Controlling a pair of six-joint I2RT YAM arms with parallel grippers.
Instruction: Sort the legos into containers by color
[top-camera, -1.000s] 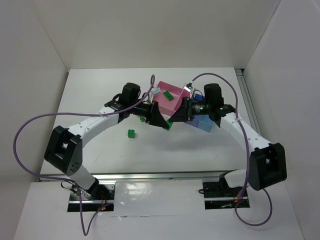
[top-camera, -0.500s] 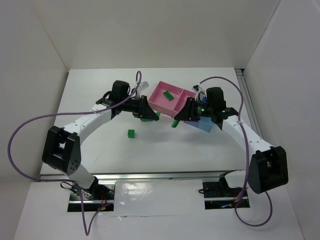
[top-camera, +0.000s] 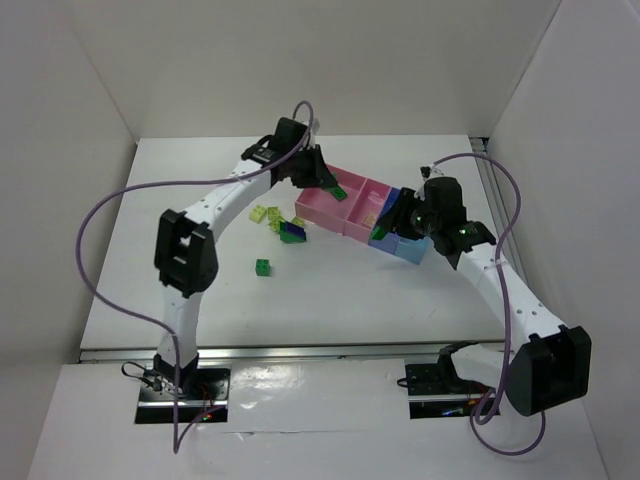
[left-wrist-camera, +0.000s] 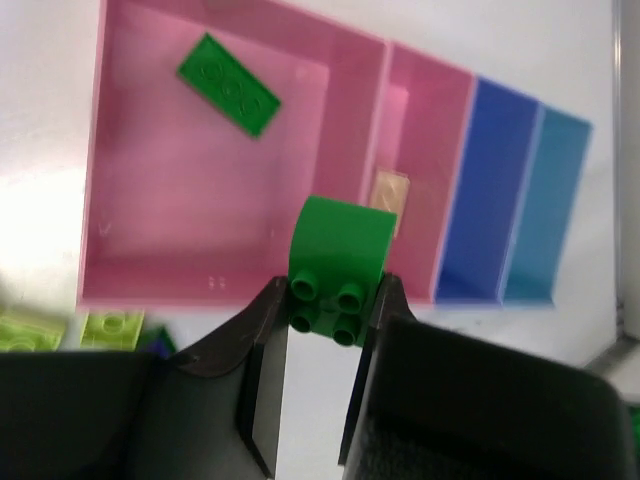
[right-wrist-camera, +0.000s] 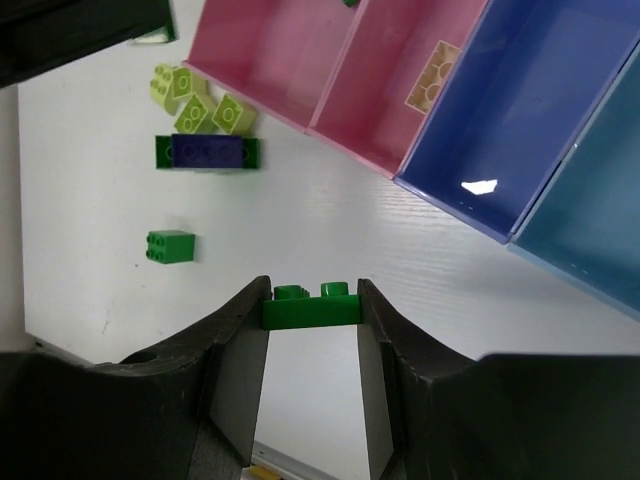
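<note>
My right gripper moves outward and to the left in the top view next, over the large pink container (left-wrist-camera: 150, 200), because a flat green plate (left-wrist-camera: 228, 83) already lies there.
My left gripper (left-wrist-camera: 332, 292) is shut on a dark green lego (left-wrist-camera: 337, 262) with a rounded side, held above the near wall of the large pink container (left-wrist-camera: 150, 200). A flat green plate (left-wrist-camera: 228, 83) lies in that container. In the top view the left gripper (top-camera: 320, 175) hangs over the pink container's far left corner. My right gripper (right-wrist-camera: 312, 300) is shut on a thin green lego (right-wrist-camera: 310, 308) above bare table, near the periwinkle container (right-wrist-camera: 510, 110) and the light-blue one (right-wrist-camera: 590, 230). The right gripper (top-camera: 397, 215) sits beside the row of containers.
Loose on the table lie a green cube (right-wrist-camera: 170, 246), a dark blue brick on a green one (right-wrist-camera: 205, 152) and yellow-green bricks (right-wrist-camera: 190, 100). A small pink compartment (right-wrist-camera: 385, 90) holds a pale tan piece (right-wrist-camera: 432, 75). White walls enclose the table.
The grippers, close together a second ago, have parted. My left arm swung back over the pink container with its green lego. My right gripper drew right toward the blue containers.
</note>
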